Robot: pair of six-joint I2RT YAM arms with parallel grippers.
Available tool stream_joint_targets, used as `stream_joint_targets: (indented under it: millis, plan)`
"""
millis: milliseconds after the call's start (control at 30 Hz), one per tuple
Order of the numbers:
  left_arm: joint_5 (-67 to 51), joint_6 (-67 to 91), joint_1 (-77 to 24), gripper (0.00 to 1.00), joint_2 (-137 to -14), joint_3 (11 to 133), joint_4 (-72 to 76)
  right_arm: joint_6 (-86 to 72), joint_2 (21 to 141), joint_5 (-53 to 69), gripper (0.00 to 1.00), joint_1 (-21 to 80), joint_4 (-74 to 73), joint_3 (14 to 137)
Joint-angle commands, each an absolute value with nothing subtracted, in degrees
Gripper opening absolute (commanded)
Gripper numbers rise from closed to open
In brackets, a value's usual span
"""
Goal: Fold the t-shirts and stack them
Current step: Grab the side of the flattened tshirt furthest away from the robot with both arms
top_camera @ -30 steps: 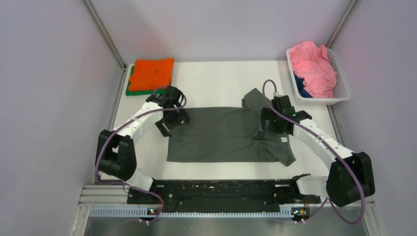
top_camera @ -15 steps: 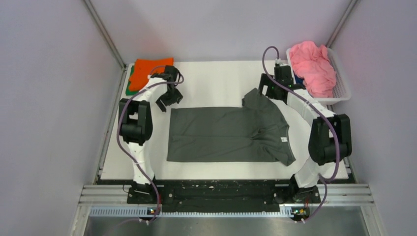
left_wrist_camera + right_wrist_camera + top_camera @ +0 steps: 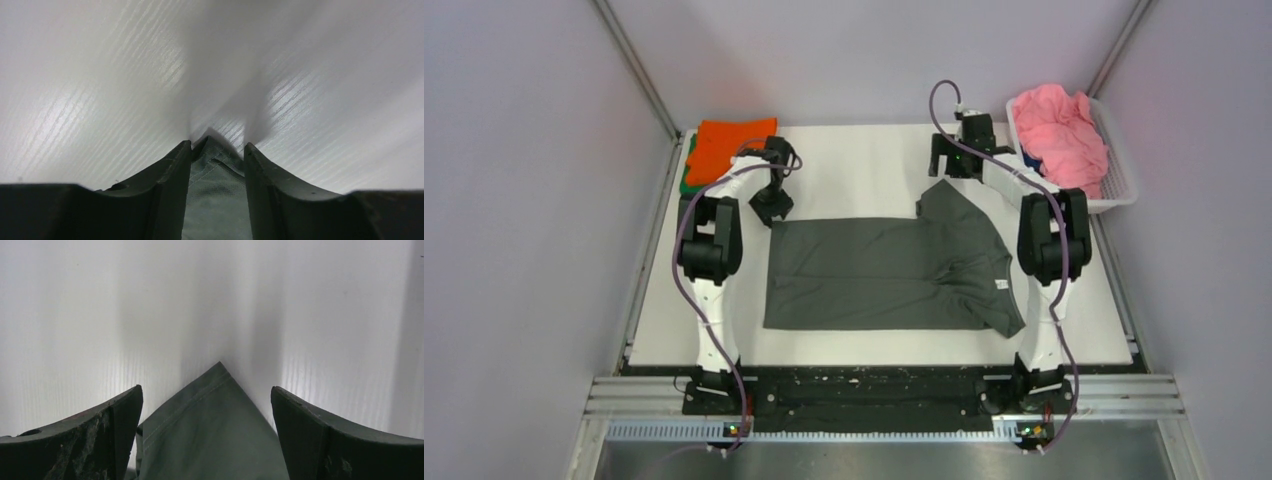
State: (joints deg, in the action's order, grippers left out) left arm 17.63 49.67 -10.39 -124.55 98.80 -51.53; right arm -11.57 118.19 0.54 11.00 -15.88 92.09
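Note:
The tip of the far sleeve (image 3: 942, 187) (image 3: 216, 377) is just below my right gripper's open fingers, so my right gripper should next move down and close its fingers on that cloth.
A dark grey t-shirt (image 3: 884, 270) lies spread flat in the middle of the white table, its collar and white label to the right. My left gripper (image 3: 772, 207) is down at the shirt's far left hem corner. In the left wrist view that corner (image 3: 215, 200) sits between the fingers, and the left gripper (image 3: 217, 145) stands half closed with a gap still showing. My right gripper (image 3: 942, 172) is at the tip of the far sleeve. Seen from the right wrist, the right gripper (image 3: 206, 390) is wide open with the sleeve tip (image 3: 210, 430) between its fingers, untouched.
A folded orange t-shirt (image 3: 732, 145) lies on a green one (image 3: 688, 186) at the far left corner. A white basket (image 3: 1126, 186) at the far right holds a crumpled pink t-shirt (image 3: 1059, 135) and a bit of blue cloth (image 3: 1040, 187). Walls close in on both sides.
Both arms have stretched toward the far side. The left gripper went to the far left hem corner and its jaws narrowed. The right gripper went from the collar area to the far sleeve tip.

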Motion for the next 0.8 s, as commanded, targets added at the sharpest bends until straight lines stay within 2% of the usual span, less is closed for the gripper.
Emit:
stream_joint_targets:
  millis: [0, 100, 167, 300, 767]
  plan:
    - [17.6, 50.4, -10.1, 0.46, -125.7, 100.2, -52.0, -7.8, 122.9, 3.9, 0.97, 11.9, -14.9, 98.6]
    - [17.0, 51.0, -10.1, 0.41, -125.6, 99.5, -52.1, -5.5, 126.1, 1.7, 0.97, 13.2, -15.7, 102.2]
    - [16.8, 51.4, -10.1, 0.33, -125.7, 98.6, -52.0, -2.7, 128.4, -1.8, 0.96, 14.4, -16.4, 104.8]
    - [15.1, 51.5, -10.1, 0.01, -125.6, 97.7, -52.1, -0.3, 132.7, -9.6, 0.87, 16.7, -21.0, 109.9]
    - [15.3, 51.7, -10.2, 0.00, -120.4, 94.6, -51.8, -8.2, 131.5, -17.4, 0.62, 17.8, -24.5, 100.3]
